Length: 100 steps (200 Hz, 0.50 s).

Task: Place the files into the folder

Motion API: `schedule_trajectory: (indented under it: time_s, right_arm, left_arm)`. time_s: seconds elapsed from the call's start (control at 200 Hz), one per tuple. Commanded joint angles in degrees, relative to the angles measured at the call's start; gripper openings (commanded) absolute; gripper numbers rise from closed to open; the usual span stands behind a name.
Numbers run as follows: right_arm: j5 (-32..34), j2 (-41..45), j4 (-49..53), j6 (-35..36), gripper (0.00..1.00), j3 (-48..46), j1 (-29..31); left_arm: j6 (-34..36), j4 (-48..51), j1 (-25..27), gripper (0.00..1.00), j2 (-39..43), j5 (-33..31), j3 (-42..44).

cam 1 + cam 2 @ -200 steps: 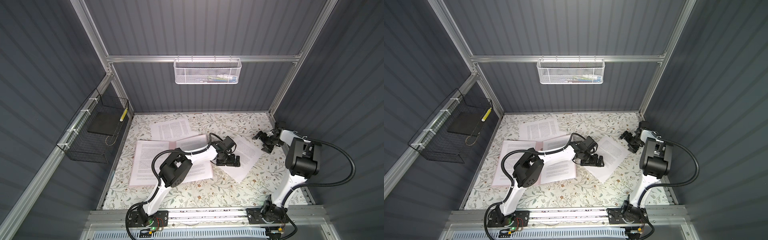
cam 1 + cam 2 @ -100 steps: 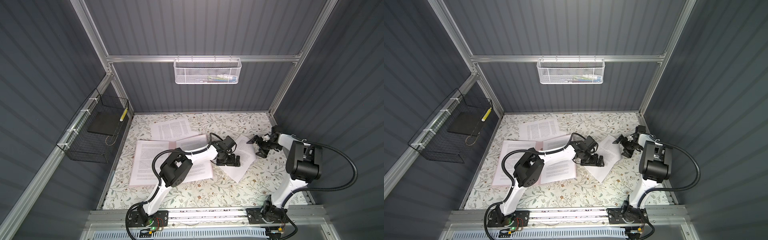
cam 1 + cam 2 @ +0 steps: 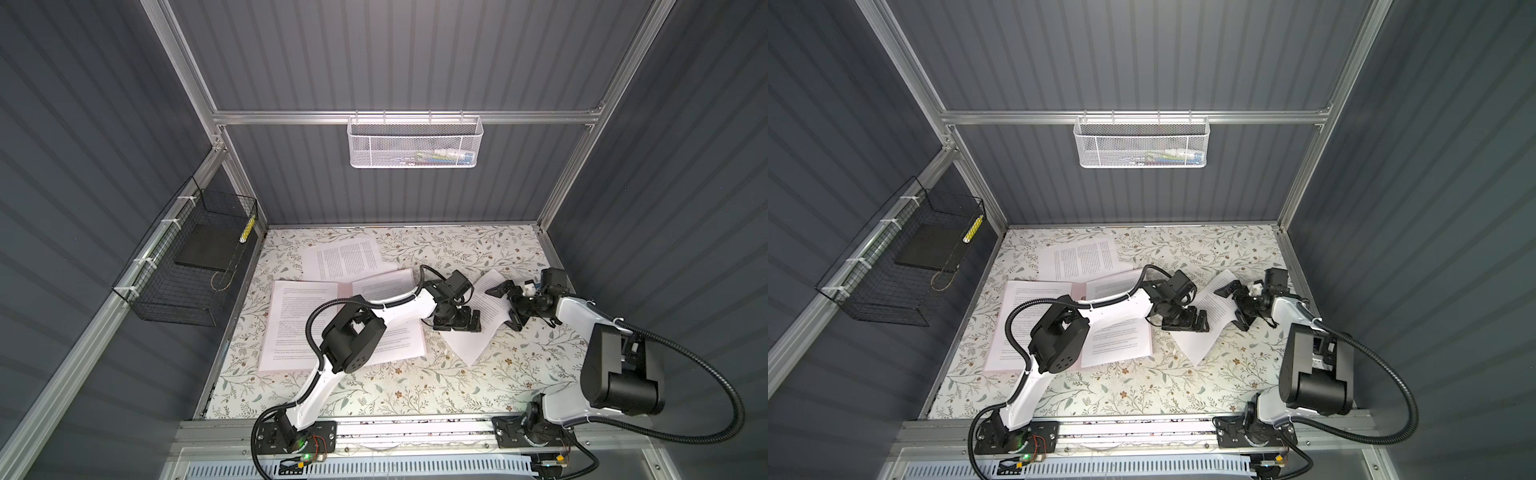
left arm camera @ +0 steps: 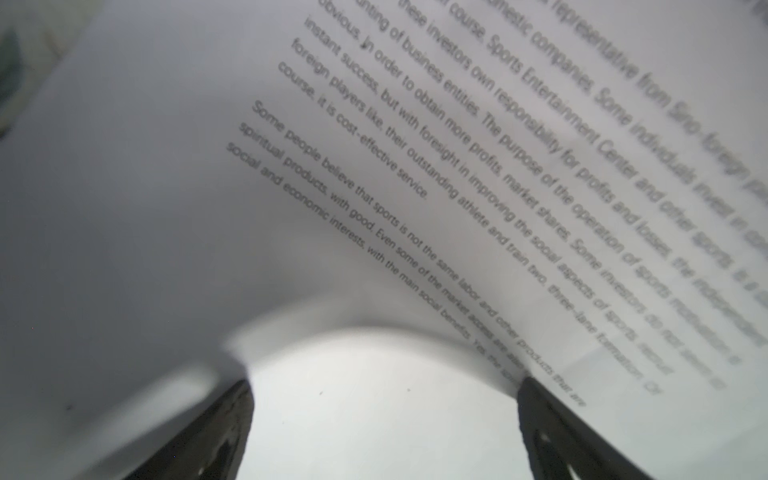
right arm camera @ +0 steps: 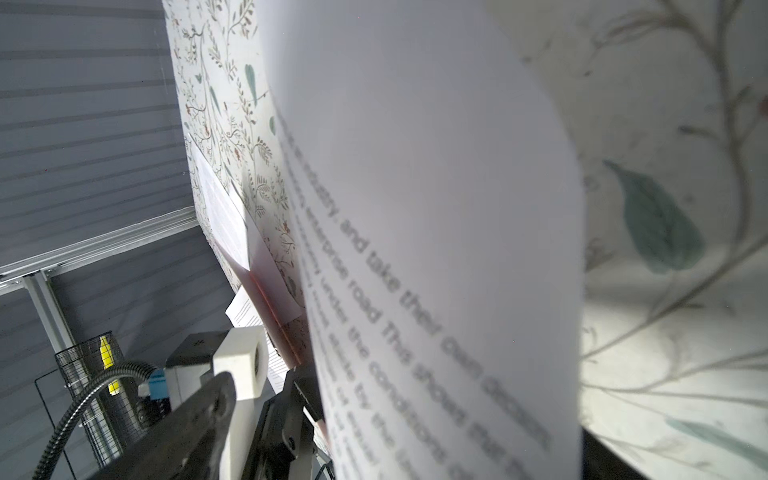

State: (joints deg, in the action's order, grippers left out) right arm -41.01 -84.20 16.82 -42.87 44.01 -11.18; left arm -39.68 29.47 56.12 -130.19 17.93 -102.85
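The curled edge is already between the open fingers of my right gripper. Next I should move my right gripper back toward the base along the loose sheet's raised edge [image 3: 507,311] [image 5: 564,320] and close it there.
The pale pink folder [image 3: 344,288] [image 3: 1077,288] lies open at left centre, with printed files [image 3: 299,320] on both halves. Another sheet [image 3: 345,259] lies behind it. A loose sheet [image 3: 478,338] [image 3: 1200,340] lies right of centre, its right side curled up. My left gripper [image 3: 457,324] [image 3: 1185,324] [image 4: 384,399] is open, its tips pressed on that sheet's left part, and the paper [image 4: 374,208] bows up beyond them. My right gripper [image 3: 506,307] [image 3: 1234,306] [image 5: 395,436] is open and straddles the raised right edge [image 5: 436,249], jaws wide apart.
A white mesh basket [image 3: 415,143] hangs on the back wall. A black wire basket [image 3: 166,291] on the left wall holds a black slab [image 3: 208,249]. The floral table cover [image 3: 415,386] runs to the metal rail at the front.
My right gripper has moved left from the table's right edge onto the loose sheet, whose right side has curled up between its jaws. The left gripper has stayed put.
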Motion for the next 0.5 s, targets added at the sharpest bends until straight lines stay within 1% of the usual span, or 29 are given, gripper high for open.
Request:
schedule_trajectory:
  time_s: [0.0, 0.155, 0.215, 0.34, 0.47, 0.495]
  right_arm:
    - [2.50, 4.80, -6.78, -8.22, 0.99, -5.28, 1.24]
    - [5.10, 9.94, -12.46, -12.88, 0.99, -11.65, 4.03]
    - [6.44, 11.26, -13.03, -13.08, 0.99, -12.54, 4.76]
    - [9.24, 9.98, -13.72, -11.71, 0.99, -12.74, 4.70]
    - [11.59, 9.97, -15.62, -14.05, 0.99, -14.38, 4.68]
    - [12.09, 10.57, -16.41, -14.73, 0.97, -15.15, 4.70]
  left_arm:
    - [0.02, 3.39, -0.04, 1.00, -4.98, -0.45, 1.52]
    - [-0.09, 2.81, -0.03, 1.00, -4.85, -0.35, 2.45]
    - [-0.04, 2.89, 0.00, 1.00, -4.73, -0.17, 2.71]
    - [0.09, 2.25, -0.02, 1.00, -3.71, -0.27, 3.93]
    - [0.18, 2.41, -0.03, 1.00, -3.19, -0.38, 4.39]
    - [0.12, 2.35, -0.03, 1.00, -3.02, -0.48, 4.49]
